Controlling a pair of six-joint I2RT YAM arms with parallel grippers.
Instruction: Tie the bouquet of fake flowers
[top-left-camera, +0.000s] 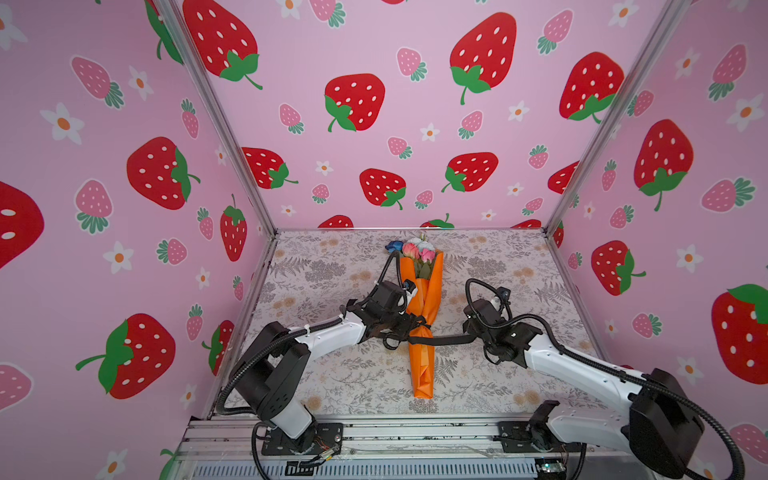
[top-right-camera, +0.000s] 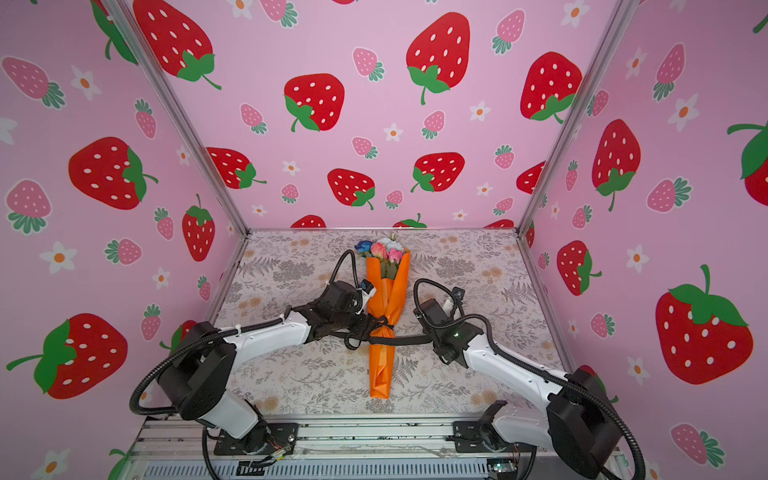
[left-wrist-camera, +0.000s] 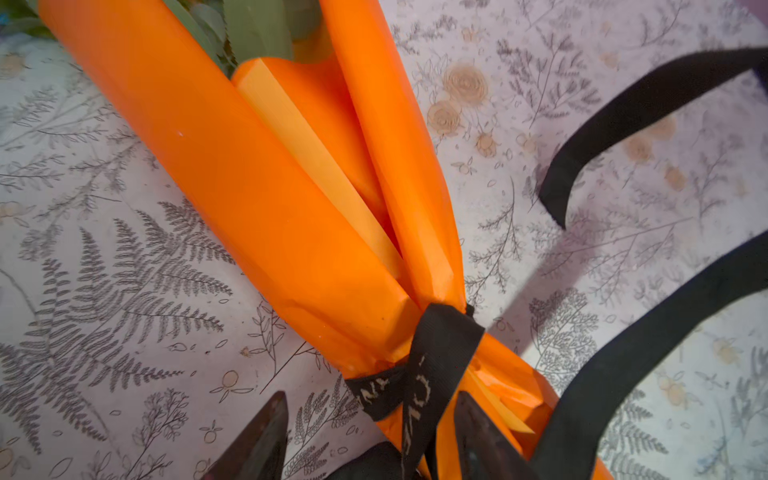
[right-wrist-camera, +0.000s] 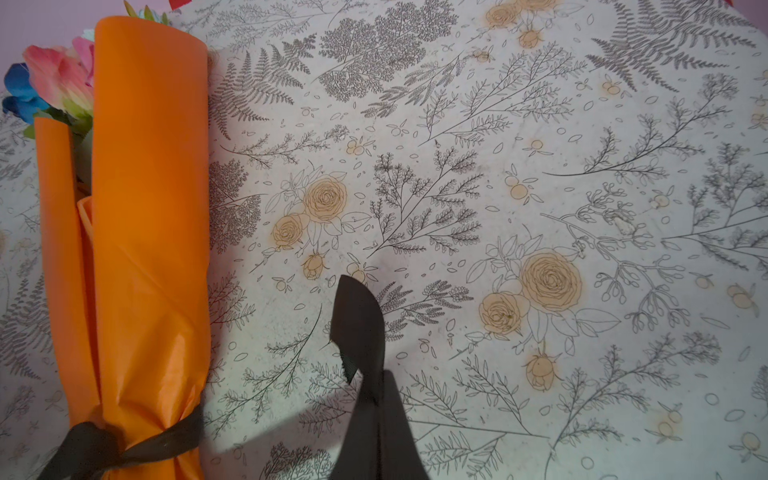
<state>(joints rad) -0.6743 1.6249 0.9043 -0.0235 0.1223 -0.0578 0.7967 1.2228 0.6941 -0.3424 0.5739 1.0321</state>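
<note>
The piece of ribbon already crosses the paper, so my right gripper will next go down to the bare tabletop (top-left-camera: 465, 352) (right-wrist-camera: 436, 425) beside the bouquet below it and release the ribbon's loose end.
The bouquet of fake flowers (top-left-camera: 424, 291) (top-right-camera: 388, 291) lies lengthwise mid-table in orange paper, its pink, blue and white blooms (right-wrist-camera: 54, 79) at the far end. A black ribbon with pale lettering (left-wrist-camera: 440, 345) is wound round its narrow waist. My left gripper (left-wrist-camera: 372, 399) (top-left-camera: 411, 326) stands open at that wrap, one finger on each side of a ribbon strand. My right gripper (right-wrist-camera: 380, 382) (top-left-camera: 471, 334) is shut on the ribbon's free end (right-wrist-camera: 357, 320), to the right of the bouquet. That strand (top-left-camera: 442, 341) runs nearly straight from the wrap to the right gripper.
The floral-print table (top-left-camera: 332, 374) is boxed in by strawberry-print walls (top-left-camera: 124, 187) on three sides. A metal rail (top-left-camera: 374, 432) with both arm bases runs along the front edge. Another loose ribbon strand (left-wrist-camera: 631, 108) curls over the table beside the bouquet.
</note>
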